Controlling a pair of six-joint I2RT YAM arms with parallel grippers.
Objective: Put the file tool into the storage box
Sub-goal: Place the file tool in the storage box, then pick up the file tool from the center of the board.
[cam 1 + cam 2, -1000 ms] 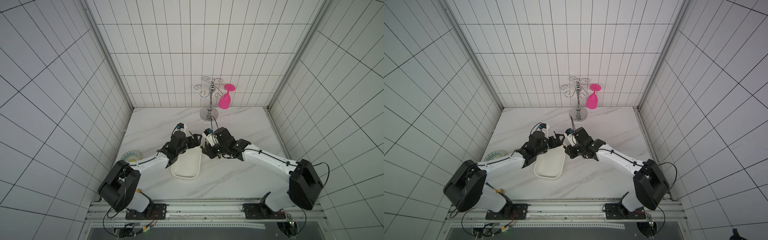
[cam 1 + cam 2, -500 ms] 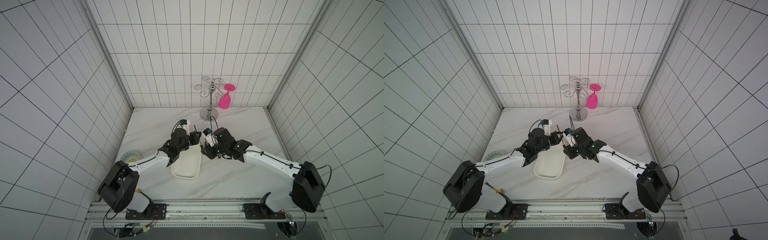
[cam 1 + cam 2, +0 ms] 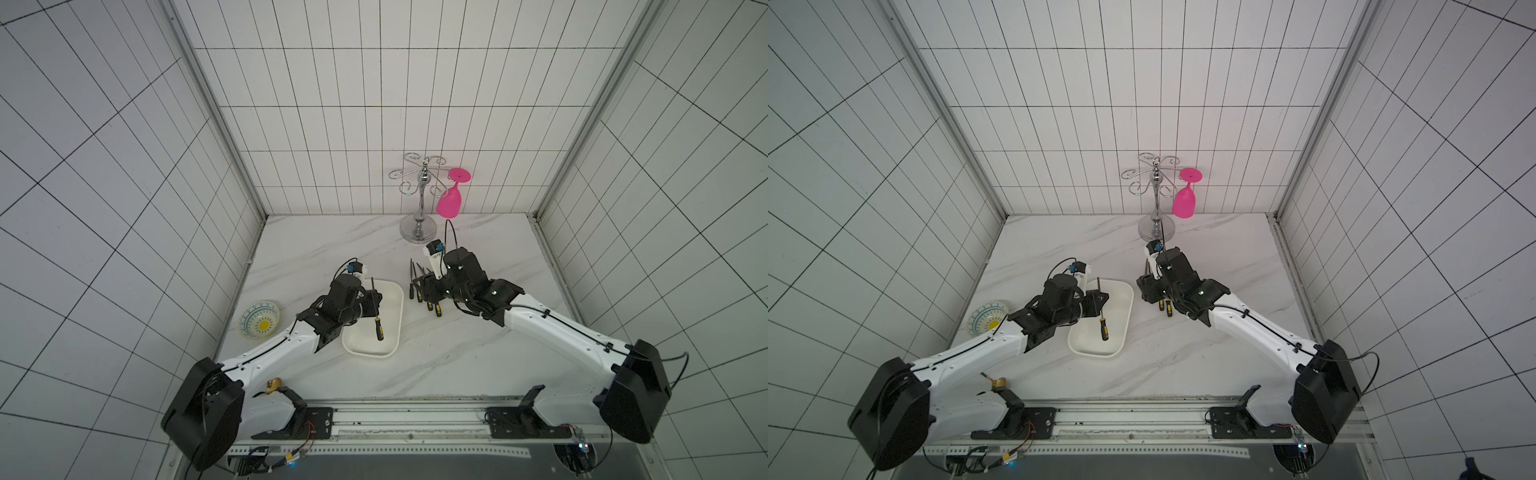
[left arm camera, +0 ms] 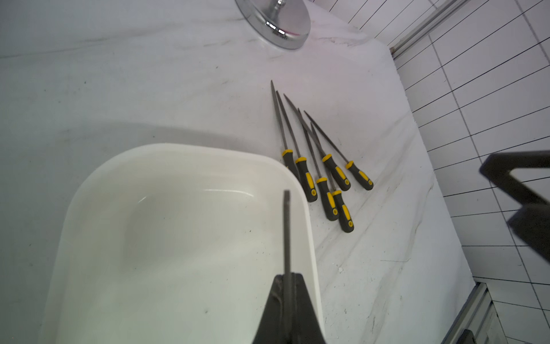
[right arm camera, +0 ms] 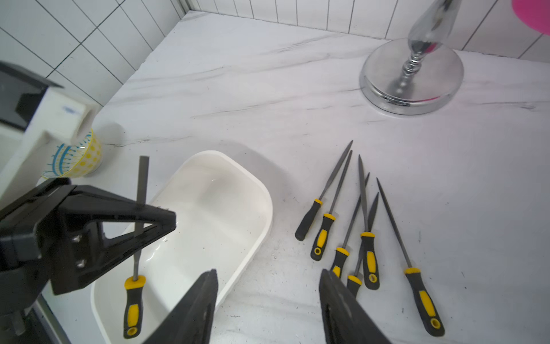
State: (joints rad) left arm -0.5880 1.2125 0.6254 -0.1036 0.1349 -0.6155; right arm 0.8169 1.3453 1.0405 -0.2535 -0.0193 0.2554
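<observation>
The file tool's handle hangs clear of the white storage box's bottom, so I should next move my left gripper down toward the bottom of the box and let go of the file tool's thin metal stem.
My left gripper (image 3: 376, 300) (image 3: 1100, 300) is shut on the thin metal shaft of a file tool (image 3: 378, 329) (image 3: 1103, 328). The file's black-and-yellow handle hangs over the white storage box (image 3: 392, 309) (image 3: 1123, 318), clear of its floor. In the left wrist view the shaft (image 4: 286, 232) sticks out from the shut left gripper (image 4: 288, 280) over the box (image 4: 178, 238). My right gripper (image 5: 268, 275) (image 3: 424, 290) stands open and holds nothing. It hovers between the box (image 5: 226, 205) and several loose files (image 5: 367, 250) (image 4: 327, 181).
A chrome glass rack (image 3: 419, 228) with a pink glass (image 3: 450, 203) hanging from it stands at the back. A small patterned bowl (image 3: 259, 325) (image 5: 74, 158) lies left of the box, near the left wall. Tiled walls close in three sides.
The left gripper closed on the file's shaft. The right gripper, which had been shut at the file, opened and drew back to the right. The left now holds the file alone over the box.
</observation>
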